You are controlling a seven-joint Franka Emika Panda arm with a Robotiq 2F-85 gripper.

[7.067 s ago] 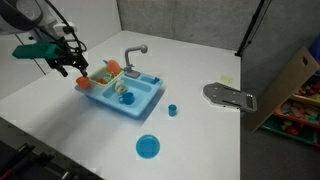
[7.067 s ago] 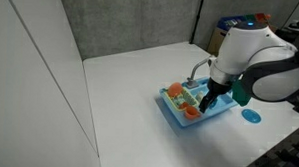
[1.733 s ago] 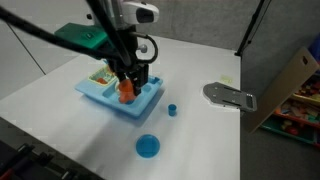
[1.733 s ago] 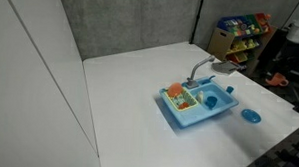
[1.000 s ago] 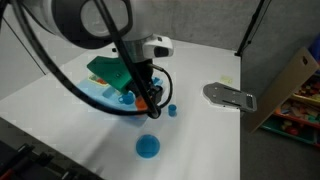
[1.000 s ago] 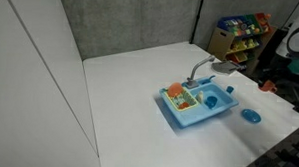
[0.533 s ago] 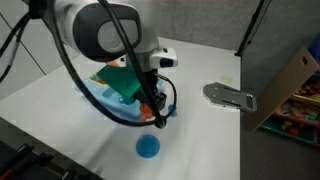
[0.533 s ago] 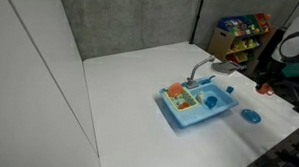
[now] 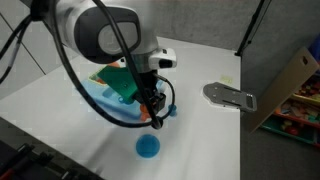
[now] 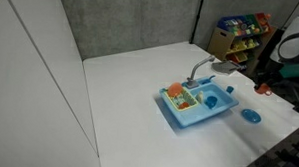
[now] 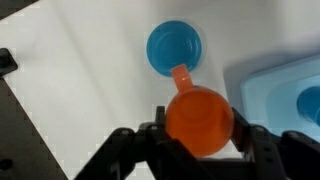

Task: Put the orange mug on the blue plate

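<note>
I need to move my gripper over the blue plate's middle point(image 9: 148, 146) next, go down and let go of the orange mug, because the mug is still high and a little too far outward.
The orange mug point(image 11: 200, 120) hangs above the white table with my gripper point(image 11: 200, 127) shut on it, one finger on each side of its round body. In the wrist view its handle points toward the blue plate point(image 11: 174, 47), which lies flat on the table just beyond it. In an exterior view the mug point(image 9: 155, 119) is a little above and behind the plate point(image 9: 148, 147). The mug point(image 10: 260, 88) and the plate point(image 10: 250, 116) also show at the right edge of an exterior view.
The light-blue toy sink point(image 10: 197, 105) with toys in it stands beside the arm, and shows as the sink point(image 11: 285, 95) at the right of the wrist view. A small blue cup point(image 9: 172, 111) sits near the gripper. A grey metal piece point(image 9: 230, 96) and a wooden shelf with colourful bins point(image 9: 290, 85) lie farther off.
Over the last second the gripper carried the orange mug away from the sink toward the blue plate. In the last half second it has hardly moved.
</note>
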